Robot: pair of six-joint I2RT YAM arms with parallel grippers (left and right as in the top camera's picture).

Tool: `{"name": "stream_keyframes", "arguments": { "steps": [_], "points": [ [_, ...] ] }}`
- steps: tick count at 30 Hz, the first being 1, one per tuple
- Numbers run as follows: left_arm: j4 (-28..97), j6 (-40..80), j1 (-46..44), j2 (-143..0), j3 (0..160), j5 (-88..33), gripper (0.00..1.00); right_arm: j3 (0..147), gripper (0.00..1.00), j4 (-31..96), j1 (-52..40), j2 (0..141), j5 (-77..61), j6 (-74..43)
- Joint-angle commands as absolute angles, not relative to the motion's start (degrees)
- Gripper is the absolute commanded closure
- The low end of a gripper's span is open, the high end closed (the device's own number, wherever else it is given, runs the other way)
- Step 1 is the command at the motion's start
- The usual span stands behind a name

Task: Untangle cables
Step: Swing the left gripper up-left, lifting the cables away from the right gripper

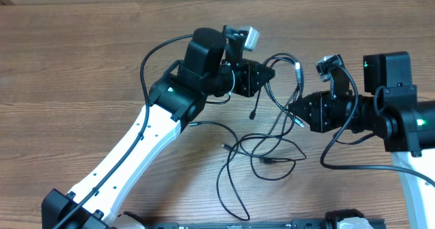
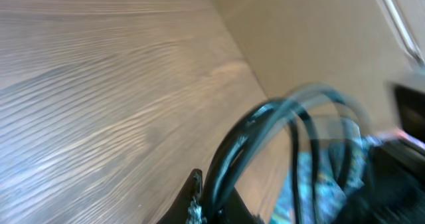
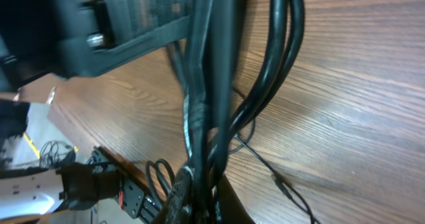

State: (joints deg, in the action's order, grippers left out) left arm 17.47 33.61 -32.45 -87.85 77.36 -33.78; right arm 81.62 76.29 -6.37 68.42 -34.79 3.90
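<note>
The tabletop beside the loose loops is below and back from my left gripper, so it should next lift, go back and down, and release the strands.
Several thin black cables (image 1: pixel 262 144) hang and loop between my two grippers above the wooden table, with loose strands and small plug ends trailing on the table. My left gripper (image 1: pixel 270 73) is shut on cable strands, which rise blurred from its jaws in the left wrist view (image 2: pixel 239 151). My right gripper (image 1: pixel 293 110) is shut on cable strands too, which run upward between its fingers in the right wrist view (image 3: pixel 212 131). A metal-tipped plug (image 1: pixel 297 71) hangs between the grippers. The two grippers are close together, left one higher up in the overhead view.
The wooden table (image 1: pixel 81 59) fills the view. A loose plug on a thin strand (image 3: pixel 279 182) lies on the table below the right gripper. The table's front edge carries a black rail (image 1: pixel 272 223). The left arm (image 1: pixel 136 154) crosses the lower left.
</note>
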Motion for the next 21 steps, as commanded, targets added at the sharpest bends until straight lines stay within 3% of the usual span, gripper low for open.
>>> {"name": "stream_keyframes", "arguments": {
  "steps": [1,6,7,8,9,10,15,21],
  "points": [
    [18.81,40.29,-31.77,-86.46,78.28,-23.16,0.96,81.71,0.96,77.06,-6.37,67.94,-38.89,7.99],
    [23.42,40.23,-31.77,-86.46,78.28,-23.16,0.96,81.71,0.96,76.82,-6.37,67.94,-38.52,7.70],
    [23.86,40.18,-31.77,-86.46,78.28,-23.38,0.96,81.71,0.91,76.82,-6.37,67.94,-38.13,7.22],
    [23.99,39.42,-31.73,-86.46,78.28,-24.12,0.96,81.71,0.76,76.82,-6.37,67.94,-36.91,6.13],
    [23.86,37.93,-31.70,-86.46,78.28,-25.50,0.96,81.71,0.43,76.82,-6.37,67.94,-35.27,4.73],
    [23.40,36.16,-31.59,-86.43,78.28,-27.55,0.96,81.71,0.00,76.86,-6.37,67.94,-33.30,3.14],
    [20.47,29.50,-31.03,-85.84,78.30,-36.53,0.96,81.71,0.00,77.49,-6.37,67.94,-26.02,-1.76],
    [19.86,22.65,-30.76,-81.67,78.61,-37.15,0.96,81.71,0.00,77.41,-6.37,67.96,-25.43,-1.74]
  ]
}}
